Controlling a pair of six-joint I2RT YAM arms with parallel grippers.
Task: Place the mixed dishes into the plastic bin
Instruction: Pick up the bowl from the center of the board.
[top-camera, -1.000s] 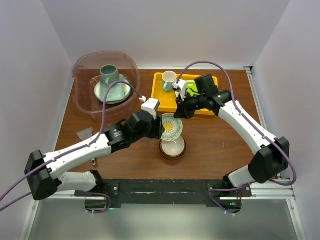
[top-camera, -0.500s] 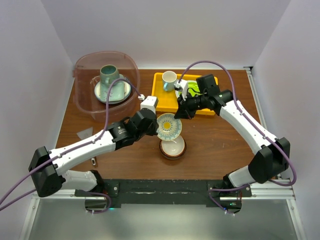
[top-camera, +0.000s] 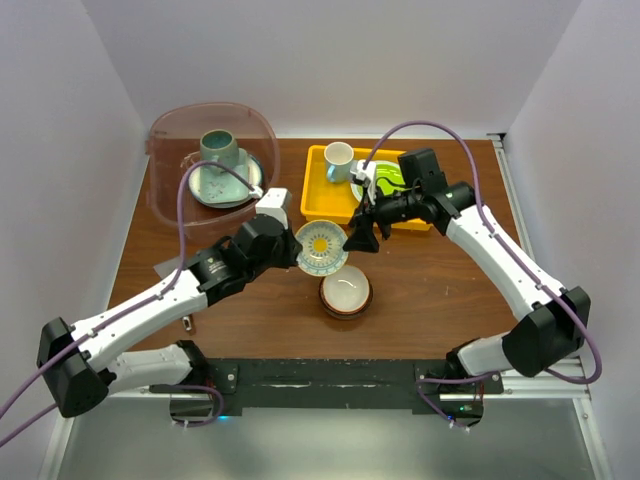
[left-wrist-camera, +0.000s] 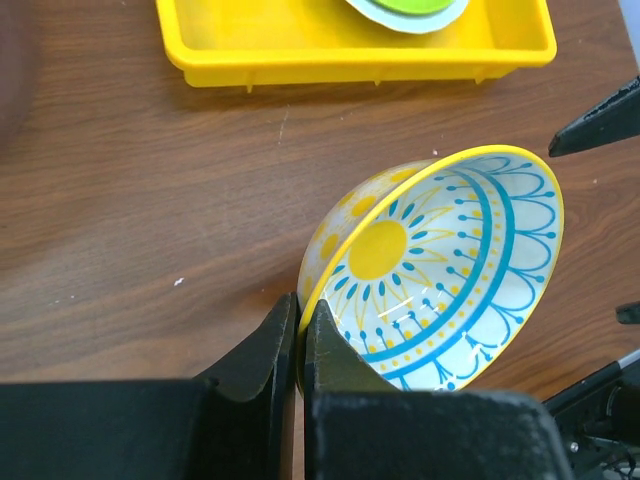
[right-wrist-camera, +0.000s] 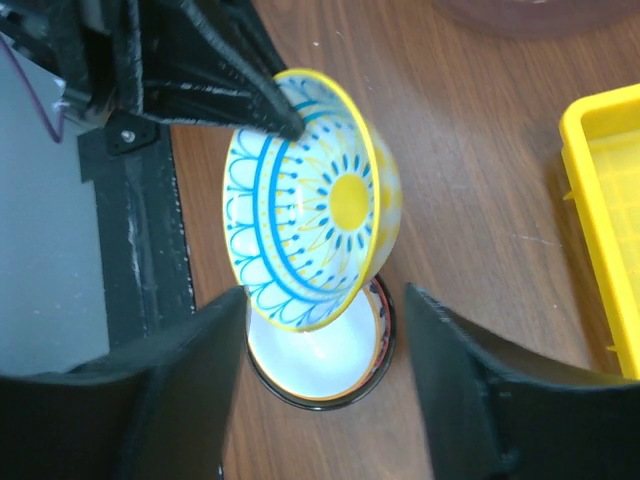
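My left gripper will go outward, left in the top view, then down, to release the patterned bowl on the pale plate (top-camera: 205, 188) where the mug leaves room.
My left gripper (left-wrist-camera: 300, 335) is shut on the rim of a yellow-and-blue patterned bowl (left-wrist-camera: 440, 270), holding it tilted above the table (top-camera: 321, 248). My right gripper (top-camera: 357, 241) is open just right of that bowl, its fingers (right-wrist-camera: 180, 390) wide on either side and touching nothing. Below the held bowl, a dark-rimmed white bowl (top-camera: 346, 292) sits on the table (right-wrist-camera: 320, 355). The plastic bin (top-camera: 170, 205) stands at the back left and holds a teal mug (top-camera: 218, 148) on a pale plate (top-camera: 205, 188).
A yellow tray (top-camera: 325, 200) at the back centre carries a small white cup (top-camera: 338, 160) and a lime-green plate (top-camera: 388, 180). A spatula with a grey blade (top-camera: 170, 268) lies on the brown table (top-camera: 440, 290) near the left arm.
The bowl passed from my right gripper to my left: the left shut on its rim, then the right opened. The left arm has carried the bowl slightly left and back.
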